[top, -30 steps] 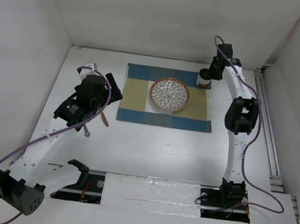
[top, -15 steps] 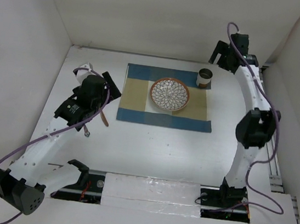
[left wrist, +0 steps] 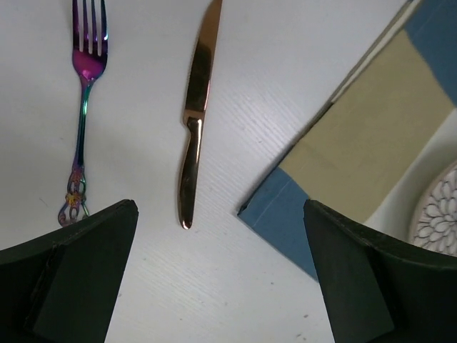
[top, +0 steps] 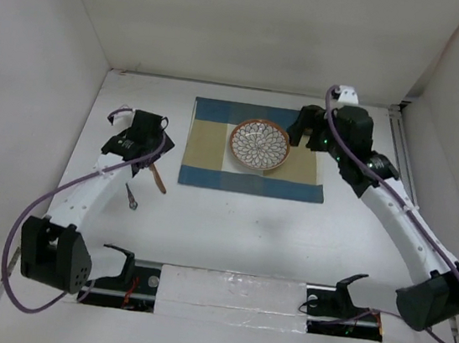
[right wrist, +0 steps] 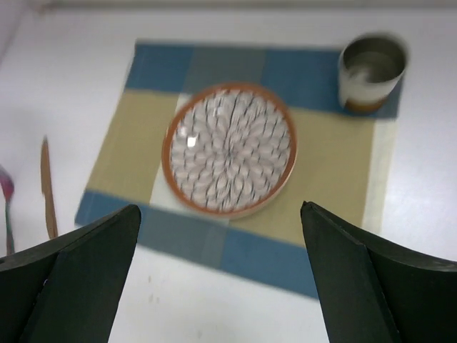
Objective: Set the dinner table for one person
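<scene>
The left gripper moves down onto the knife's handle just behind the blade [top: 155, 174] [left wrist: 191, 152] next and closes there, since the handle runs lengthwise between the sides of my open fingers.
On the white dinner table [top: 231, 222] lies a blue-and-tan placemat [top: 215, 148] with a patterned, orange-rimmed plate [top: 259, 144] in its middle. A cup [right wrist: 371, 71] stands on the mat's far right corner; in the top view my right gripper hides it. Left of the mat lie a copper knife [left wrist: 196, 121] and an iridescent fork [left wrist: 84, 114], side by side. My left gripper [left wrist: 221, 286] hangs open above the table near the knife's handle end. My right gripper [right wrist: 221, 279] is open and empty, above the mat's right side [top: 304, 131].
White walls close in the table on the left, back and right. A rail [top: 413, 221] runs along the right edge. Both arm bases sit at the near edge. Bare white surface lies in front of the placemat.
My right gripper opened and let go of the cup, lifted off it, then swung back and high over the mat's right side. The left arm folded back a little.
</scene>
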{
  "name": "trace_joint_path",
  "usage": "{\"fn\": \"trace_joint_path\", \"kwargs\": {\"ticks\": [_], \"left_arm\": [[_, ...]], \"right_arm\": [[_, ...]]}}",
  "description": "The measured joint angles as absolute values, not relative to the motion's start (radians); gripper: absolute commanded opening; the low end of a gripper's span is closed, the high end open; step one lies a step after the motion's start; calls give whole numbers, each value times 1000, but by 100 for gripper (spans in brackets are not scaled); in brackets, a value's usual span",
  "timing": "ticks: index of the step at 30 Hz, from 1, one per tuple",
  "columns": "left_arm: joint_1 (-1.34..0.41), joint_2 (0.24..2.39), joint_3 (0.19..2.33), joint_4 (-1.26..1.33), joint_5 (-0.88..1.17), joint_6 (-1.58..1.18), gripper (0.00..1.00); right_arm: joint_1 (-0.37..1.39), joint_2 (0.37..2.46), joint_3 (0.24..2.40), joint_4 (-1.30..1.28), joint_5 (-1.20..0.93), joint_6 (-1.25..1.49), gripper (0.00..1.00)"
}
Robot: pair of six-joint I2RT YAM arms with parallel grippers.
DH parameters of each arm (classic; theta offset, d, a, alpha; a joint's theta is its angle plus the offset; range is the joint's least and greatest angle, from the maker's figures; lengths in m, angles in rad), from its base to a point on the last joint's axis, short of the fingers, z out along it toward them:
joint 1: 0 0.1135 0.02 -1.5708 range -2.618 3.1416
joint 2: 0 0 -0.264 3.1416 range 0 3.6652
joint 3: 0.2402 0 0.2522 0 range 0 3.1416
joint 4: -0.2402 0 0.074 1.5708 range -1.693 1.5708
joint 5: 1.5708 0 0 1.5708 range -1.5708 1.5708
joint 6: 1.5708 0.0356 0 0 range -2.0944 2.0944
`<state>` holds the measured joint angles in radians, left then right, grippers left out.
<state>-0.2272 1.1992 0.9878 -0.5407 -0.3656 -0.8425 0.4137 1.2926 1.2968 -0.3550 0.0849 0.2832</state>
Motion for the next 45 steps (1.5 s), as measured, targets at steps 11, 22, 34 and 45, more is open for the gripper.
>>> {"fn": "trace_joint_path", "kwargs": {"ticks": [11,22,34,45], "left_arm": [[-223,1595,1076,-547,-304,-831,95],[-176,1686,1069,-535,-226,-827,81],[-120,1740,1073,-515,-197,-794,65],[-120,1773,1113,-553,-187,-768,54]], "right_arm": [[572,1005,1039,-332,85,308,100],[577,932,974,-344,85,308,100],[577,869,966,-354,85,306,100],[577,849,966,-353,82,307,100]]}}
